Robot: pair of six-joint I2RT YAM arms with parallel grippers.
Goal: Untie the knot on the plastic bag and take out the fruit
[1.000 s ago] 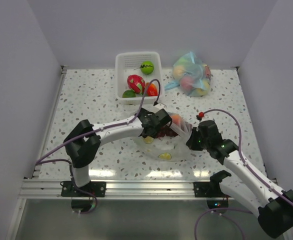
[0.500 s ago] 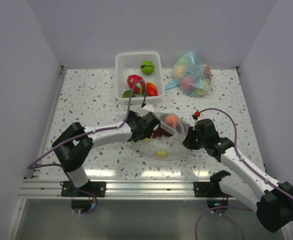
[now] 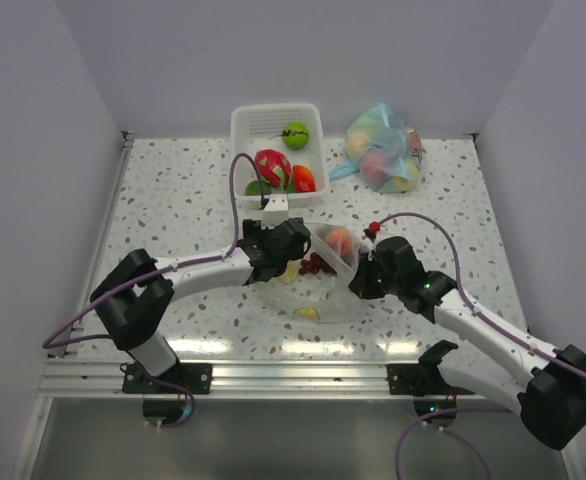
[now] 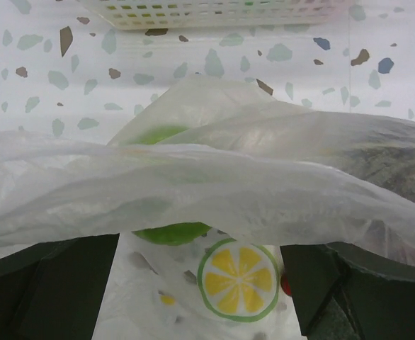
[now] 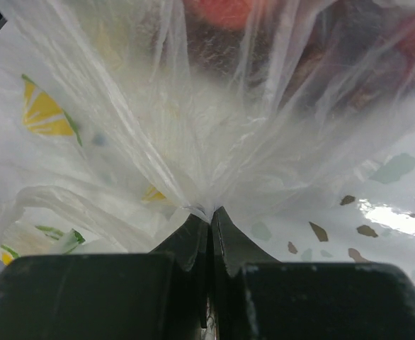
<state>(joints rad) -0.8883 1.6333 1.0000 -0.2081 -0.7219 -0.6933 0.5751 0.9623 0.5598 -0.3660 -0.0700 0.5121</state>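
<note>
My left gripper reaches down and outward under the piece of film around the green custard apple (image 4: 171,234) next, since that film partly covers the custard apple.
The clear plastic bag (image 3: 323,280) lies at the table's middle between my grippers. Fruit shows through it: an orange piece (image 3: 340,240), dark grapes (image 3: 317,265) and a lemon slice (image 3: 306,313). My left gripper (image 3: 273,245) is at the bag's left end. In the left wrist view the gripper (image 4: 199,244) is open with its fingers wide, and a band of bag film (image 4: 214,184) lies across them over a green custard apple (image 4: 166,232) and a citrus slice (image 4: 239,280). My right gripper (image 3: 366,278) is shut on gathered bag plastic (image 5: 214,142) at its tips (image 5: 209,211). I cannot make out a tied knot.
A white basket (image 3: 238,150) at the back holds a green lime (image 3: 294,133), a red fruit (image 3: 271,165) and other pieces; its edge shows in the left wrist view (image 4: 214,14). A blue-tinted bag (image 3: 381,148) of pastel fruit lies back right. Purple cables loop over both arms.
Both grippers have moved left. The bag has shifted left with them, and the right gripper keeps its hold on the plastic.
</note>
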